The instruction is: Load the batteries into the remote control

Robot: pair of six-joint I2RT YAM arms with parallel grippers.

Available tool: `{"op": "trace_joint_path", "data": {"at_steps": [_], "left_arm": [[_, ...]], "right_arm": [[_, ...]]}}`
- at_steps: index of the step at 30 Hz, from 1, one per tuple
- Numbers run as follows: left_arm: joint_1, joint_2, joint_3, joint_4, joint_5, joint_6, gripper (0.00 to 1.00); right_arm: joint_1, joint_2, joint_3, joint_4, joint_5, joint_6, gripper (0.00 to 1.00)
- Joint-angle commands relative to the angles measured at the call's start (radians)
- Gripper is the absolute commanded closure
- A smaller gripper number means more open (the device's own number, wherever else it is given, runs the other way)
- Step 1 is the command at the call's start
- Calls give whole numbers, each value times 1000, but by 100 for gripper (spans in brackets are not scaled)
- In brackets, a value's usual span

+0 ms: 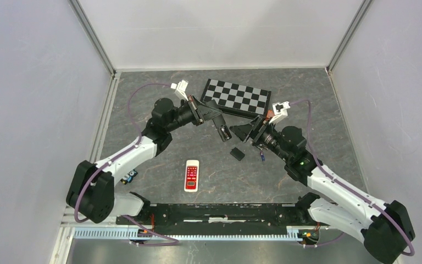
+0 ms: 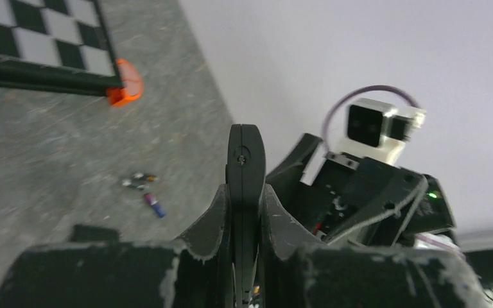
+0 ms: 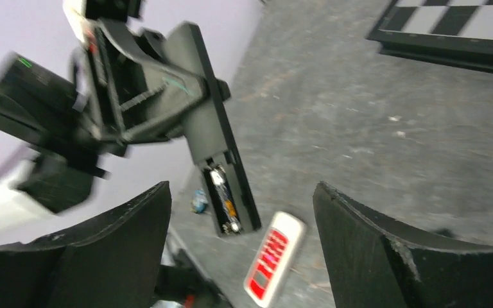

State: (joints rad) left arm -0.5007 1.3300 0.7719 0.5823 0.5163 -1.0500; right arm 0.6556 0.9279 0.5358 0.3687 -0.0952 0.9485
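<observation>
The right gripper lowers and draws back next, fingers tipping downward, to close, since the tabletop between battery cover and white remote lies below and back from it.
My left gripper is shut on a black remote control and holds it above the table. In the right wrist view the black remote control shows its open battery bay, with one battery seated inside. My right gripper stands open just to the right of the remote, nothing between its fingers. Loose batteries lie on the table, one of them purplish. The black battery cover lies beside them.
A white and red remote lies on the table in front of the arms. A folded checkerboard sits at the back, an orange piece at its corner. A small blue object lies by the left arm.
</observation>
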Motion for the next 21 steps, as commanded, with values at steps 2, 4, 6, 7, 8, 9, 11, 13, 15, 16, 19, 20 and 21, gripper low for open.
{"op": "trace_joint_path", "data": {"at_steps": [2, 4, 6, 7, 8, 9, 11, 13, 15, 16, 19, 20, 21], "left_arm": [[-6, 46, 117, -463, -92, 264, 98], [-15, 95, 140, -549, -132, 294, 98], [-35, 155, 185, -676, -205, 332, 98], [-50, 190, 211, -758, -250, 351, 98], [-72, 224, 250, -830, -313, 374, 98], [-94, 253, 288, -890, -361, 389, 98], [-145, 312, 352, -994, -488, 407, 98], [-185, 361, 411, -1084, -583, 408, 98], [-224, 403, 464, -1155, -660, 402, 98], [-245, 420, 494, -1185, -694, 397, 98], [-304, 491, 589, -1293, -805, 390, 98], [-323, 517, 613, -1322, -839, 386, 98], [-338, 536, 639, -1346, -867, 382, 98]], "right_arm": [[-2, 50, 41, -234, -26, -366, 22], [3, 109, 31, -237, -75, -394, 29], [13, 149, 12, -217, -87, -392, 38], [17, 161, 4, -205, -87, -387, 41], [20, 173, -6, -189, -85, -377, 43], [22, 183, -13, -177, -85, -370, 44], [24, 199, -17, -184, -61, -357, 46], [25, 214, -14, -207, -38, -356, 47], [25, 230, -7, -246, -20, -352, 47], [27, 241, -7, -262, -20, -351, 48], [35, 261, -16, -280, -21, -333, 48], [40, 265, -24, -276, -25, -323, 48], [45, 270, -37, -260, -30, -311, 48]]}}
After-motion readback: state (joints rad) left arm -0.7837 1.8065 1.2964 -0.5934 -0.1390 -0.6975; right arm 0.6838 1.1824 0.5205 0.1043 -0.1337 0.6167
